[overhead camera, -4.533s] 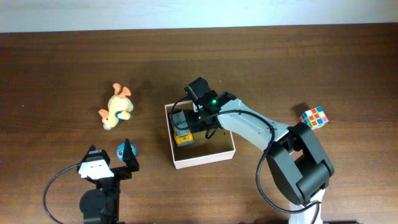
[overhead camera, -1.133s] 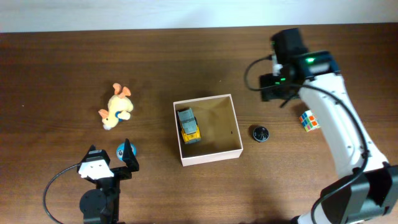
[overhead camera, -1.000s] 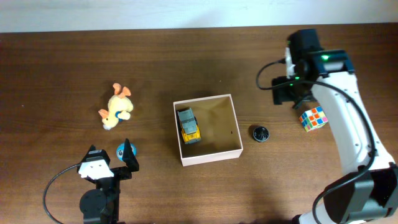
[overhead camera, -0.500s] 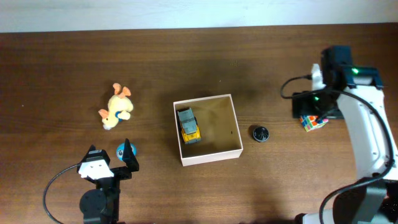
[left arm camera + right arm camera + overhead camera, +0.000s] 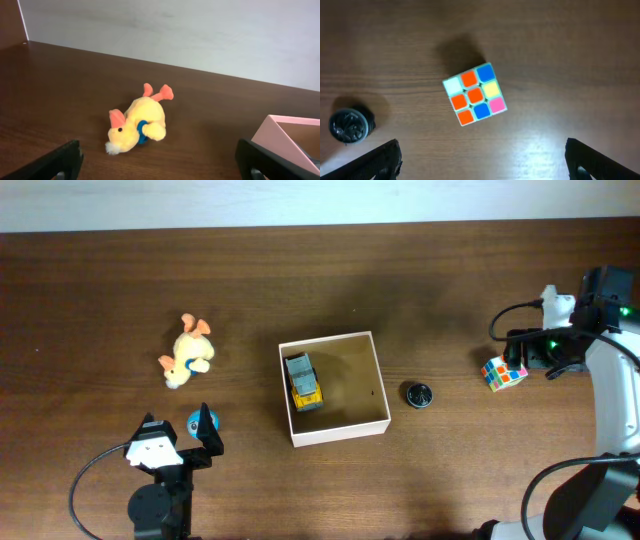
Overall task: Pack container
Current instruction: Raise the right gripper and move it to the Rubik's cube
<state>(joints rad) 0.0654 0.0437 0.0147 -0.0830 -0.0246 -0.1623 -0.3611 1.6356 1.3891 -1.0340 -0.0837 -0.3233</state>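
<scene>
The cube lies slanted below the right gripper's fingers, so the gripper should go down and turn until they straddle opposite sides of the puzzle cube [image 5: 504, 372].
The container [image 5: 340, 433], a shallow white-walled box with a tan floor, sits mid-table and holds a grey and yellow toy truck [image 5: 303, 382]. Its corner [image 5: 290, 135] shows at the right of the left wrist view. My right gripper [image 5: 533, 352] hovers open at the far right, just beside a colourful puzzle cube [image 5: 504, 372]. In the right wrist view the cube [image 5: 474, 94] lies ahead of the open gripper [image 5: 482, 165], untouched. My left gripper [image 5: 178, 428] rests open at the front left, and in its wrist view this gripper [image 5: 161, 162] faces a yellow plush duck [image 5: 137, 120].
The duck [image 5: 187, 351] lies left of the container. A small blue item [image 5: 197, 421] sits by the left gripper's finger. A black round object [image 5: 418, 394] lies between container and cube, also at the left of the right wrist view [image 5: 351, 125].
My right arm left the truck in the container, swung right across the table to the cube and opened its jaws wide. The left arm has not moved.
</scene>
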